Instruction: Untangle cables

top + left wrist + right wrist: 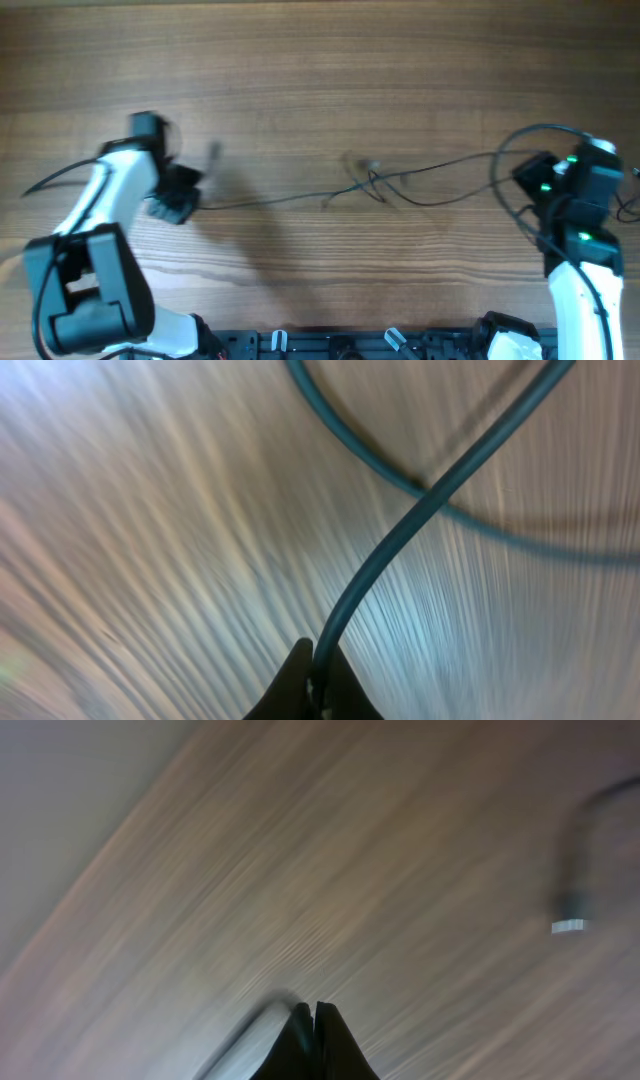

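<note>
The robot's left gripper will pull away from the tangle [375, 186] next because pieces of cable still cross there, then it will move outward and toward the middle to release the teal cable.
A thin dark cable [290, 198] stretches across the wooden table from my left gripper [188, 203] to my right gripper [522, 176]. It crosses other strands in a small tangle [375, 186] near the middle. In the left wrist view, my left gripper [320, 672] is shut on a teal cable [400, 540], which crosses a second teal strand [340, 420] ahead. In the right wrist view, my right gripper [313, 1018] is shut, with a blurred cable [250, 1030] coming out at its left side. A cable end with a plug [572, 925] lies to the right.
A small grey cable end [213, 152] lies beyond the left gripper. A dark loop of cable [510, 150] arcs around the right arm. The left arm's body [85, 290] fills the near left corner, and the right arm's base [580, 300] fills the near right.
</note>
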Available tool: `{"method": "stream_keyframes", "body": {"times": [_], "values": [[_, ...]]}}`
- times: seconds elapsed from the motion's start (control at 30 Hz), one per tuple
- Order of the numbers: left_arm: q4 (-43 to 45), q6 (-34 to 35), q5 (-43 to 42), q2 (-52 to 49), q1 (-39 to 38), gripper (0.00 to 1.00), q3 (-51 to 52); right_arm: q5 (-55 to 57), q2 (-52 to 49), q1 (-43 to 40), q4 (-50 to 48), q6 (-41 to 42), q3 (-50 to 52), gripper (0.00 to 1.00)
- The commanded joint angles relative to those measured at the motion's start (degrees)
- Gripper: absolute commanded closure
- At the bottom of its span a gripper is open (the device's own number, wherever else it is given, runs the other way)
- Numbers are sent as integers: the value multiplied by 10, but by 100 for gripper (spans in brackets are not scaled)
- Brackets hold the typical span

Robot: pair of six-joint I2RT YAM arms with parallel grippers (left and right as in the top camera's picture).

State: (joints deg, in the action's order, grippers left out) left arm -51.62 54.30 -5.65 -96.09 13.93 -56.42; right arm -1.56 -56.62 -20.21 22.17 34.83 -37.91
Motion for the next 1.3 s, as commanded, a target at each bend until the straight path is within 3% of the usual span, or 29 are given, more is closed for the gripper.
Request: {"method": "stream_keyframes", "body": {"times": [0.0, 0.2, 0.4, 0.53, 0.77, 0.93, 1.13, 1.17, 1.2, 1.23, 1.27], "values": [[-3, -47, -5, 7, 121, 96, -2, -48, 3, -97, -5, -14, -7, 96], [4, -47, -39, 7, 232, 96, -2, -155, -5, -145, -26, -64, -7, 96], [34, -101, -116, 7, 222, 96, -2, -252, -36, -123, -104, -61, -7, 96], [85, -170, -197, 7, 162, 96, -2, -346, -70, -67, -172, -62, -7, 96], [163, -218, -212, 7, -10, 96, -2, -284, -151, 99, -214, -64, -7, 96], [183, -219, -115, 7, -133, 96, -2, -233, -238, 181, -207, -116, -7, 96], [174, -192, -25, 7, -189, 94, -2, -212, -274, 187, -154, -123, -7, 93], [174, -182, -19, 7, -190, 94, -2, -212, -274, 187, -142, -123, -7, 89], [174, -169, -17, 7, -190, 94, -2, -212, -274, 187, -131, -123, -7, 74], [176, -158, -17, 7, -188, 94, -2, -212, -274, 187, -120, -123, -7, 49], [178, -149, -17, 7, -186, 94, -2, -212, -274, 187, -109, -124, -7, 40]]}}
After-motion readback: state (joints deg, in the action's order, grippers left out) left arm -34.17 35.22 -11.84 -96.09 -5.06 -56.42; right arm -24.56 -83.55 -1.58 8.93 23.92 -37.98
